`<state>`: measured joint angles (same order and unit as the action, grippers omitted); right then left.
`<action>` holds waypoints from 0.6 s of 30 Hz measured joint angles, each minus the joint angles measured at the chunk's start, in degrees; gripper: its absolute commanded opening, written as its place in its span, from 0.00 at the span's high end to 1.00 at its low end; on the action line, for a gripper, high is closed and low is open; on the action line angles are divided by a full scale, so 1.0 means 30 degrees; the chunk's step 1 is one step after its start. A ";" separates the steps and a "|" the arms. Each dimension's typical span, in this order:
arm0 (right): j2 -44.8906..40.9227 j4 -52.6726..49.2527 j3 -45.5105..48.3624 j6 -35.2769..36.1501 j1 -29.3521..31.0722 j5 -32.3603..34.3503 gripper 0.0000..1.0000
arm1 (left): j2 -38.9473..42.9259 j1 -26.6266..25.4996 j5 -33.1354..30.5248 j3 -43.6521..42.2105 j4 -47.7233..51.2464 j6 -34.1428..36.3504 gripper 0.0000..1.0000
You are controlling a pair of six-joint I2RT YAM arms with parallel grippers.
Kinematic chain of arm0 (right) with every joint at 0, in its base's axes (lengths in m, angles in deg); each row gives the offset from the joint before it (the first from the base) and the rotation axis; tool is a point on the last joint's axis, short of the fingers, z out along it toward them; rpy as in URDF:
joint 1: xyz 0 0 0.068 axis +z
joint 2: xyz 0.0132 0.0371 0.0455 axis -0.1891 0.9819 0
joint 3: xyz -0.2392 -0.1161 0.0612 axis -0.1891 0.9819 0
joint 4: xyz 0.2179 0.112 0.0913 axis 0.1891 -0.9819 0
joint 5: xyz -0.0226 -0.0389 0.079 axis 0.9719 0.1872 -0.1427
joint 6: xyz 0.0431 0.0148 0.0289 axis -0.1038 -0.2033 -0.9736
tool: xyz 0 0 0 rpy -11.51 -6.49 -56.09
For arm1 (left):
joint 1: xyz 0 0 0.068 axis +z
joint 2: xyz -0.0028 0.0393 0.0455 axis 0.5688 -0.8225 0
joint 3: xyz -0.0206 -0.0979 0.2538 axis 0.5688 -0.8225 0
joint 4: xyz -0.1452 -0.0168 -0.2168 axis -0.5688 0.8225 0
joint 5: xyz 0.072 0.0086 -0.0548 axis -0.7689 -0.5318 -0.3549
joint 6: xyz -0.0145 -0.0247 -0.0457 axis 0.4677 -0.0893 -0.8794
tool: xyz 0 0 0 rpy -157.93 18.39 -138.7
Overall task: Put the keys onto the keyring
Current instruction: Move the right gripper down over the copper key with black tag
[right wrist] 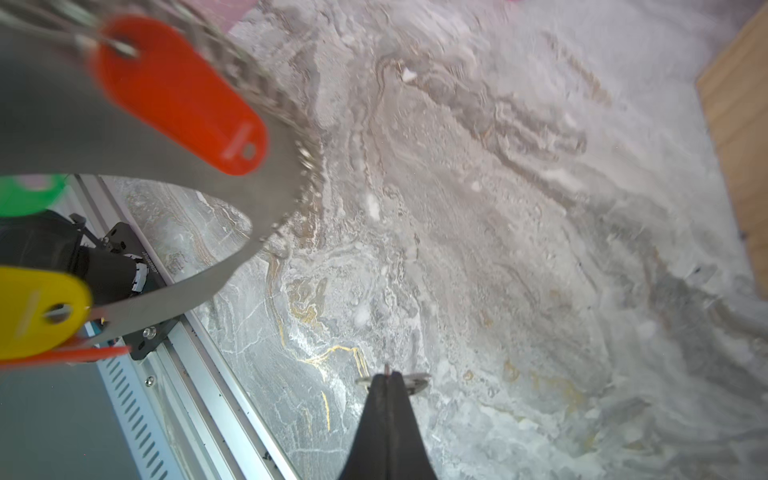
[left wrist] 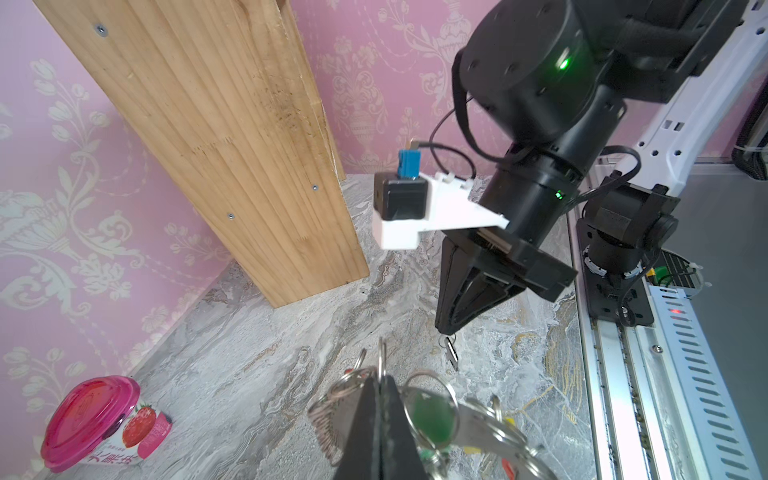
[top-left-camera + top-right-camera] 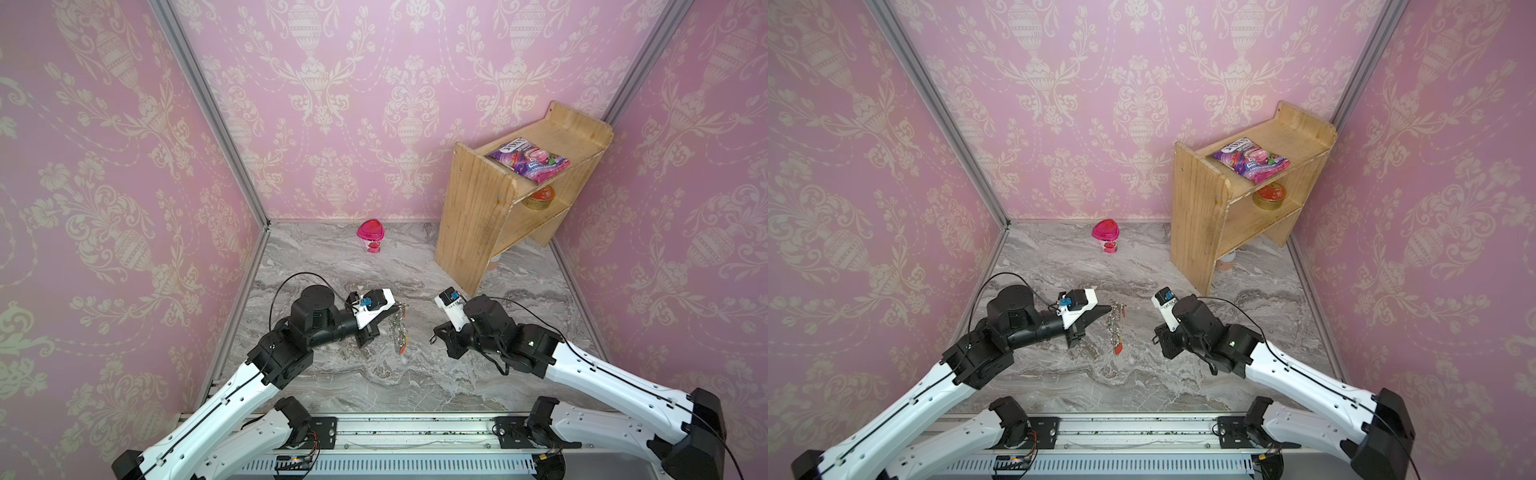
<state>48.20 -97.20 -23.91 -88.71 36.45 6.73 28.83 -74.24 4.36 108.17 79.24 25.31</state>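
The clear patch of bare marble surface is below my right gripper. My right gripper will next move down until its single key touches that patch, then let go of the key's head there.
The keyring [image 3: 400,330] is a grey crescent plate with metal rings and coloured tags. It hangs on edge above the marble floor from my left gripper [image 3: 401,306], which is shut on its top. In the left wrist view the left gripper [image 2: 380,376] pinches the plate between rings, beside a green tag [image 2: 430,419]. My right gripper [image 2: 444,330] is shut on a single key, which dangles just below its tips, a short way right of the keyring. In the right wrist view the right gripper [image 1: 388,376] holds the small key by its end [image 1: 417,380]; the keyring plate [image 1: 62,137] with its red tag [image 1: 178,91] looms close.
A wooden shelf [image 3: 490,216] stands at the back right with a purple snack pack [image 3: 528,160] on top and a tin [image 3: 538,197] on its middle board. A pink-lidded cup [image 3: 370,235] stands near the back wall. The arms' mounting rail [image 3: 415,432] runs along the front.
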 measured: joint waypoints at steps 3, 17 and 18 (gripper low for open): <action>0.1326 0.0022 0.0583 -0.1683 -0.0699 -0.0867 1.00 | 0.0342 0.0000 -0.0350 -0.0532 -0.0007 -0.0007 1.00; 0.5085 0.1341 0.1916 -0.5544 -0.1260 -0.2841 0.92 | 0.0408 0.0000 -0.0699 -0.1275 -0.0240 -0.0007 1.00; 0.4801 0.1275 0.1916 -0.5625 -0.1290 -0.2798 0.88 | 0.0408 0.0000 -0.0699 -0.1311 -0.0306 -0.0007 1.00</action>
<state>62.60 -93.37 -18.17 -105.58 32.58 -1.66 30.06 -74.24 2.26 104.24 78.32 25.29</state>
